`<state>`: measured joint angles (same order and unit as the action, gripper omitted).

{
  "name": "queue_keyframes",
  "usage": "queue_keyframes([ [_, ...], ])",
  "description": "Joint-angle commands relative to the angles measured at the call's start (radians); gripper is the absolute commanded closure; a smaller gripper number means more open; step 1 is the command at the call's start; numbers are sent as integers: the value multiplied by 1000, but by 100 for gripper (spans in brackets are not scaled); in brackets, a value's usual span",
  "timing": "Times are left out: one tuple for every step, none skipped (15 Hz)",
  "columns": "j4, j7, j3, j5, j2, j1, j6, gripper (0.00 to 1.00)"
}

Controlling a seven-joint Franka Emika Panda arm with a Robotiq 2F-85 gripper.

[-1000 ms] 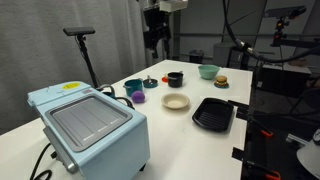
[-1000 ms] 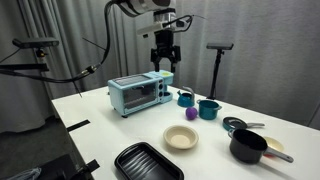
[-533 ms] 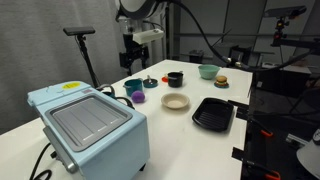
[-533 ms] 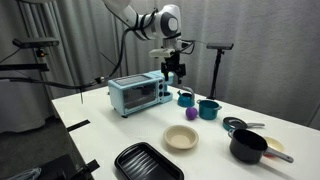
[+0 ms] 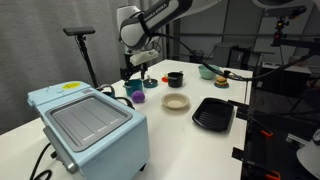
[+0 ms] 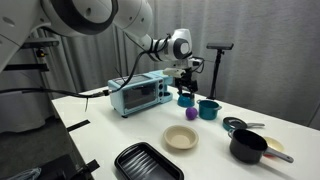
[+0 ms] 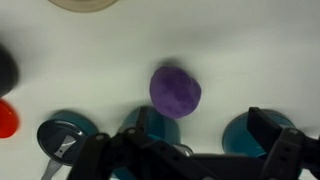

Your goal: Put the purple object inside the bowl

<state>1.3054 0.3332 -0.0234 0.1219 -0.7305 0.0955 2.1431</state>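
Observation:
My gripper hangs a little behind the purple object, so it moves toward the object next. Then it lowers around the object's rounded sides.
The purple object (image 7: 175,91) is a small rounded dark-purple ball lying on the white table; it shows in both exterior views (image 5: 140,97) (image 6: 191,114). The cream bowl (image 5: 176,101) (image 6: 181,137) stands empty beside it, and its rim shows at the top of the wrist view (image 7: 85,4). My gripper (image 5: 135,72) (image 6: 186,80) hangs above the teal pot and kettle (image 5: 133,87) (image 6: 186,98), a little behind the purple object. In the wrist view the gripper (image 7: 185,150) is open, its fingers wide apart and holding nothing.
A light-blue toaster oven (image 5: 90,125) (image 6: 139,93) stands near the teal kettle and pot. A black ribbed tray (image 5: 213,113) (image 6: 147,162), a light-green bowl (image 5: 208,71), a black pot (image 6: 248,146) and the teal pot (image 6: 208,109) are around the bowl.
The arm has swung across and lowered from high above the table to just over the teal pot and kettle near the purple object. The objects have not moved.

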Motion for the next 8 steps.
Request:
queue_keyframes([
  [-128,13,-44,-3,-123,5,-21,0],
  [-148,14,-52,-1,-150,7,-23,0],
  [-173,13,-57,-3,-177,7,-27,0],
  [-211,40,-59,0,-213,31,-34,0],
  [-241,45,-59,-1,-240,37,-38,0],
  [-273,51,-59,-1,-265,45,-46,0],
  [-305,57,-58,-3,-291,52,-57,0],
  [-334,66,-60,-3,-313,62,-67,0],
])
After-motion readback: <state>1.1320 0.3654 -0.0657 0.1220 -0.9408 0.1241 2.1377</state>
